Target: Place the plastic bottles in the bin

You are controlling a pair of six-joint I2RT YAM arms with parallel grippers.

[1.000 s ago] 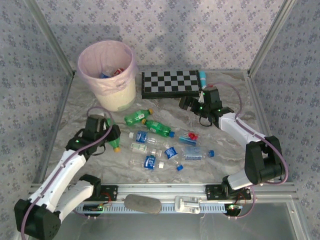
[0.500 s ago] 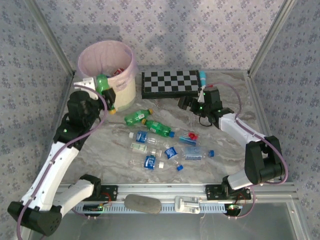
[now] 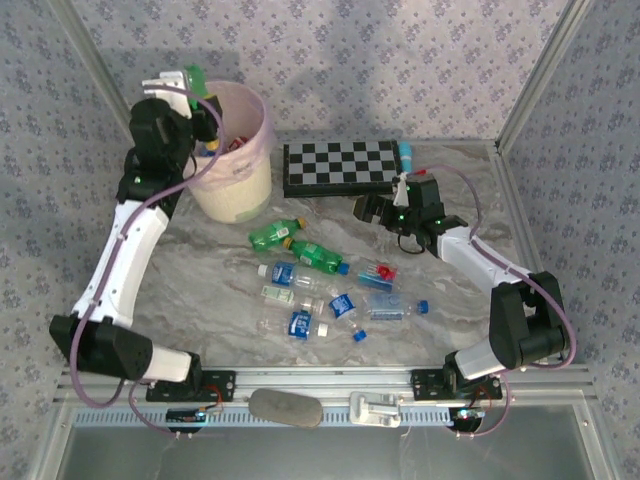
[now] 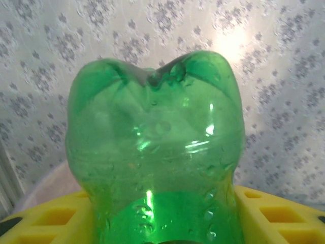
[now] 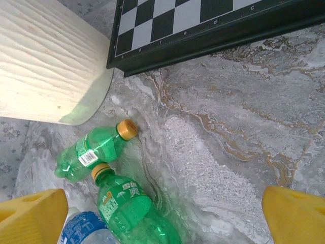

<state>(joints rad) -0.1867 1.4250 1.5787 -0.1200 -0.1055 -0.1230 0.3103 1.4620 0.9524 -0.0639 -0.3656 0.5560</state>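
The green bottle is still above the bin's rim, so I should move my left gripper off the bin's rim and down over the bin's opening [image 3: 231, 118] to let go of the bottle.
My left gripper [image 3: 196, 108] is raised over the left rim of the bin [image 3: 240, 186], shut on a green bottle [image 3: 196, 76] that stands on end. In the left wrist view this bottle's base [image 4: 155, 147] rises above the yellow fingers [image 4: 277, 213]. My right gripper [image 3: 374, 210] hangs open above the table, just in front of the chessboard. Below it lie two green bottles with yellow caps [image 5: 91, 150] [image 5: 133, 208] and a blue-labelled clear one [image 5: 84, 229]. Several more clear bottles [image 3: 300, 323] lie mid-table.
A folded chessboard [image 3: 342, 166] lies right of the bin, with a teal marker [image 3: 407, 155] at its right end. A small red block [image 3: 385, 270] sits among the bottles, and a clear bottle with a blue cap [image 3: 358, 335] lies nearer me. The bin's cream wall [image 5: 45, 61] stands close to the green bottles.
My left arm has lifted the green bottle from the table's left side up to the bin's rim. The right arm has barely moved.
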